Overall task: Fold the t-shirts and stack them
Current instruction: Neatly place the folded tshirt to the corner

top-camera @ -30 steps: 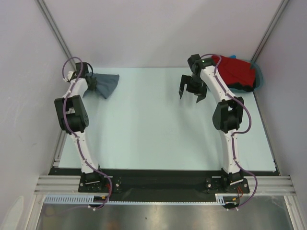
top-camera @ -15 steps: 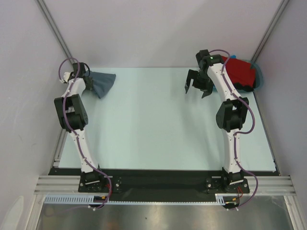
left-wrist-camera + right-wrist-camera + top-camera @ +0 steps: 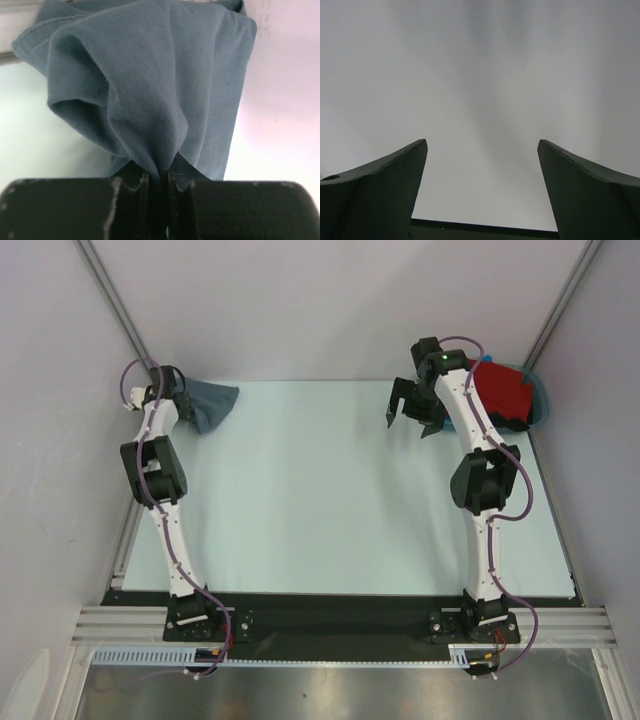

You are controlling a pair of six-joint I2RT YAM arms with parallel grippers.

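The left gripper's fold is close by the side panel, so the robot will next move that fold to the right in the top view, over the grey t-shirt (image 3: 159, 75), and open the gripper.
A slate-grey t-shirt (image 3: 212, 402) lies bunched at the table's far left corner. My left gripper (image 3: 186, 407) is shut on a fold of it; in the left wrist view the grey cloth (image 3: 150, 90) is pinched between the jaws of the left gripper (image 3: 162, 175). A bright red t-shirt (image 3: 503, 392) is heaped at the far right corner, with dark cloth under it. My right gripper (image 3: 409, 417) hangs open left of that heap, holding nothing. The right wrist view shows the bare table between the spread fingers (image 3: 385, 180) of the right gripper (image 3: 482, 145).
A teal tub (image 3: 541, 398) edge shows behind the red heap at the far right corner. The pale table (image 3: 320, 500) is walled by white panels at the back and both sides. Both arm bases stand at the near edge.
My left gripper has drawn the grey t-shirt further toward the far left corner. The right gripper has risen and moved back toward the red heap, still open.
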